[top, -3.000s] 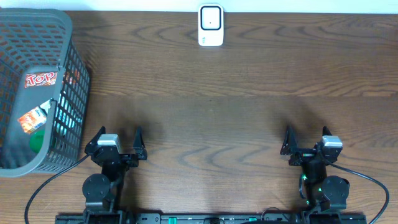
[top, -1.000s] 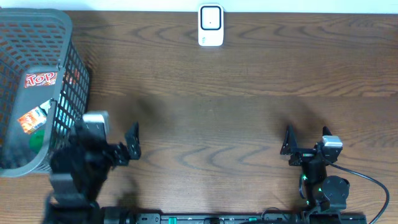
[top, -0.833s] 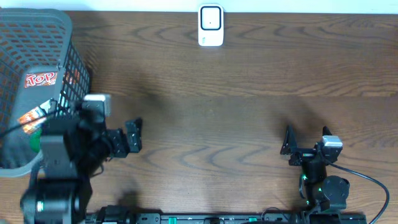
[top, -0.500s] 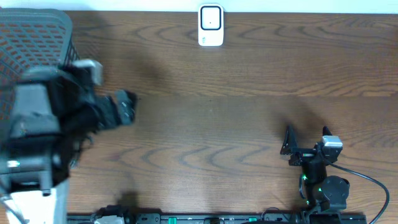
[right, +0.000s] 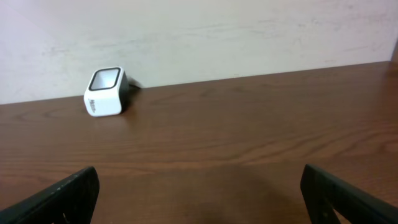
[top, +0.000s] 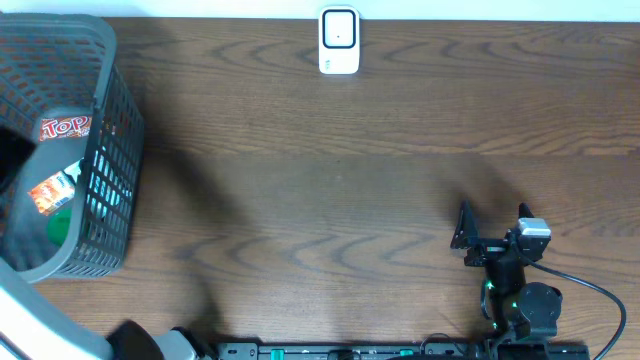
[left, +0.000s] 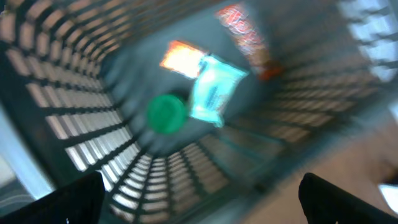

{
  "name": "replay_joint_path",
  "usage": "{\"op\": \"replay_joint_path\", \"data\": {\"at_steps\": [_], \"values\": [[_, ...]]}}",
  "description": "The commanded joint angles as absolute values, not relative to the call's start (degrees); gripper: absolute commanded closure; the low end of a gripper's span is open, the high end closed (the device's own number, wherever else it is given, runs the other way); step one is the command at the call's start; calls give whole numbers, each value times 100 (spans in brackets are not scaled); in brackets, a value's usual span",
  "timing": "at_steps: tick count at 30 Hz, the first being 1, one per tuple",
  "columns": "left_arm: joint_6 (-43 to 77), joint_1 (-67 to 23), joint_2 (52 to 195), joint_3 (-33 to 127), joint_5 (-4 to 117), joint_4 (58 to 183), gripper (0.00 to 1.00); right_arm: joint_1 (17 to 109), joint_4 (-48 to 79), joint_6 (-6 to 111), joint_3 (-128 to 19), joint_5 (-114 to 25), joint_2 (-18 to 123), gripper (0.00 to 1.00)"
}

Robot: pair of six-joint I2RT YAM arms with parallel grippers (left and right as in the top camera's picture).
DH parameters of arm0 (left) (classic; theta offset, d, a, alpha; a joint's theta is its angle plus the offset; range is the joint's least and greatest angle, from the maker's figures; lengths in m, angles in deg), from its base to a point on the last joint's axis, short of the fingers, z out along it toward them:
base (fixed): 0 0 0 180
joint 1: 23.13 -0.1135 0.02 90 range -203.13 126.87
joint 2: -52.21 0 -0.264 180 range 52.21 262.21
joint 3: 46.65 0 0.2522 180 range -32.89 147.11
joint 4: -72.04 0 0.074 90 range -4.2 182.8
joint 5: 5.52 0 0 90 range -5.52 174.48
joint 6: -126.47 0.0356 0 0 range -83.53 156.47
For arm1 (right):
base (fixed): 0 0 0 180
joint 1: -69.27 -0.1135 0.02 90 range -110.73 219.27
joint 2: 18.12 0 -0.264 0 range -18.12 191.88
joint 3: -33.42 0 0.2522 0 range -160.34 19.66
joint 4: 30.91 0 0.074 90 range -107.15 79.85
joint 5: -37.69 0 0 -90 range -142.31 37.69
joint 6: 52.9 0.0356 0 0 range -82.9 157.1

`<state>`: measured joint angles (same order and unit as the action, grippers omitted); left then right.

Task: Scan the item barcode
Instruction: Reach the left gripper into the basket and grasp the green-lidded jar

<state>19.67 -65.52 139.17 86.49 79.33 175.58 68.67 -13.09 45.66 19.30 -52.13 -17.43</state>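
The left gripper lowers into the basket over the green round item (top: 60,226) (left: 166,114) beside the light blue packet next, since the basket's mesh blocks every side.
The grey mesh basket (top: 110,130) stands at the table's left end and holds several items. The left wrist view looks down into it, blurred: a light blue packet (left: 214,93), a green round item (left: 166,113), an orange packet (left: 180,59) and a red packet (left: 245,31). My left gripper (left: 202,205) hangs open above them, holding nothing. The white barcode scanner (top: 339,40) sits at the far middle edge and shows again as the scanner (right: 104,91) by the wall. My right gripper (top: 493,215) rests open and empty at the front right.
The basket wall (left: 81,124) rings the items on all sides. In the overhead view the raised left arm (top: 35,320) is only a pale blur at the bottom-left corner. A red "Top" pack (top: 65,128) lies in the basket.
The left arm lifted off the table front and swung left and up over the basket, its jaws staying open. The right arm has not moved.
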Motion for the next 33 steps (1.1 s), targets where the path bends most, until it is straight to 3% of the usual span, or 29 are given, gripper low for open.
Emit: {"op": "replay_joint_path", "data": {"at_steps": [1,12,33], "values": [[1797,-7116,14474,8633,8152,17853,0,6880,-1285,4625,1934,-5241,-1771,1],[2380,-7203,15506,8437,8154,17249,0,6880,-1285,4625,1934,-5243,-1771,1],[2509,-6983,15519,5114,8150,15068,0,6880,-1285,4625,1934,-5241,-1771,1]]}}
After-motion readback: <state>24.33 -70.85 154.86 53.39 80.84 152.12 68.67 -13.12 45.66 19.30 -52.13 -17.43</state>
